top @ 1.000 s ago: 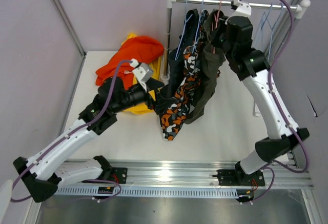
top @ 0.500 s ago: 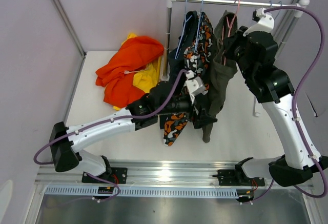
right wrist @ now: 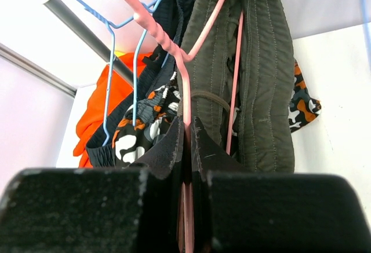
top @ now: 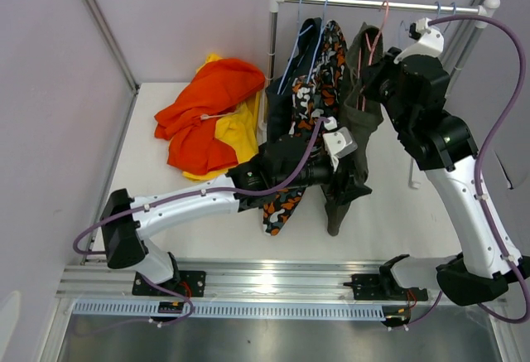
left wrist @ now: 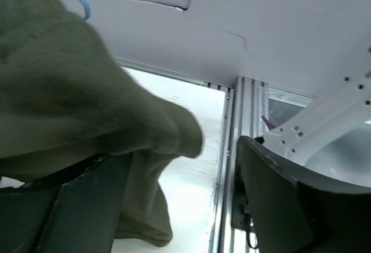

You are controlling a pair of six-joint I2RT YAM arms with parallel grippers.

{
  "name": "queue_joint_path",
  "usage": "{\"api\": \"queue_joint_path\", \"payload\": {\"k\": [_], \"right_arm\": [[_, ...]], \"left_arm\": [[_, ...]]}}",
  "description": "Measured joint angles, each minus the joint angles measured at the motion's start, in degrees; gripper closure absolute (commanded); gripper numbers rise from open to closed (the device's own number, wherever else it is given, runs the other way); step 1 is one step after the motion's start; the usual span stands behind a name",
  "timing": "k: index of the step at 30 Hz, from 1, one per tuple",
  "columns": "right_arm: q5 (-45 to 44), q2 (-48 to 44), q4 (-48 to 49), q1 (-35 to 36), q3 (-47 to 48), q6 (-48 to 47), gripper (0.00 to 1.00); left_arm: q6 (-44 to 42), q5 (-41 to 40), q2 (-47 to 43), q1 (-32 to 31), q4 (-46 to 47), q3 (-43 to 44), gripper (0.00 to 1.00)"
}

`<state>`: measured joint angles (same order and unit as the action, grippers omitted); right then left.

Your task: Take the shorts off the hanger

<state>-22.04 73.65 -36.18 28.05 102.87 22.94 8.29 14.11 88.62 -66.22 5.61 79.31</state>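
The empty blue hangers hang to the right of my right gripper in the top view. I will next carry the pink hanger (top: 374, 35) toward them and let go of it.
The dark olive-grey shorts (top: 361, 126) hang from a pink hanger (top: 374, 35) on the rail (top: 348, 1). My right gripper (top: 374, 68) is shut on that hanger's wire (right wrist: 184, 91), with the olive waistband (right wrist: 261, 79) just beyond the gripper (right wrist: 188, 123). My left gripper (top: 352, 184) is open at the lower leg of the olive shorts; the fabric (left wrist: 87, 108) drapes over its left finger (left wrist: 64, 206), and the gripper (left wrist: 179, 154) has nothing clamped. The camouflage shorts (top: 319, 89) and navy-black shorts (top: 281, 105) hang on blue hangers (right wrist: 110, 73). The orange-red shorts (top: 207, 105) and yellow shorts (top: 240, 126) lie on the table.
The rack's upright post (top: 273, 55) stands behind the hanging clothes. Empty blue hangers (top: 437, 16) hang at the rail's right end. A metal rail (top: 265, 277) runs along the table's near edge. Grey walls close in the left and back.
My left arm has swung from the lower camouflage shorts across to the lower olive shorts. My right gripper slid the pink hanger with the olive shorts to the right along the rail.
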Motion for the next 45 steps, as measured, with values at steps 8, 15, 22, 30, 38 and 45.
{"api": "queue_joint_path", "payload": {"k": [8, 15, 22, 30, 38, 45], "right_arm": [[0.0, -1.9, -0.7, 0.0, 0.0, 1.0, 1.0], [0.0, -2.1, -1.0, 0.0, 0.0, 1.1, 1.0], [-1.2, 0.7, -4.2, -0.1, 4.8, 0.7, 1.0], [-0.8, 5.4, -9.9, -1.9, 14.0, 0.4, 1.0], [0.5, 4.7, -13.3, -1.8, 13.8, 2.1, 1.0], [0.5, -1.4, -15.9, -0.1, 11.0, 6.0, 1.0]], "left_arm": [[-1.6, -5.3, 2.4, 0.0, 0.2, 1.0, 0.98], [-2.3, -7.6, 2.4, -0.3, 0.2, 1.2, 1.0], [-2.3, -12.2, -2.8, -5.3, 3.4, -7.3, 1.0], [0.4, -16.4, -9.0, -18.0, 9.8, -23.1, 1.0], [1.7, -21.1, -5.4, -18.0, 7.0, -22.9, 1.0], [2.0, -27.8, 7.0, -8.9, -6.6, 2.7, 1.0]]}}
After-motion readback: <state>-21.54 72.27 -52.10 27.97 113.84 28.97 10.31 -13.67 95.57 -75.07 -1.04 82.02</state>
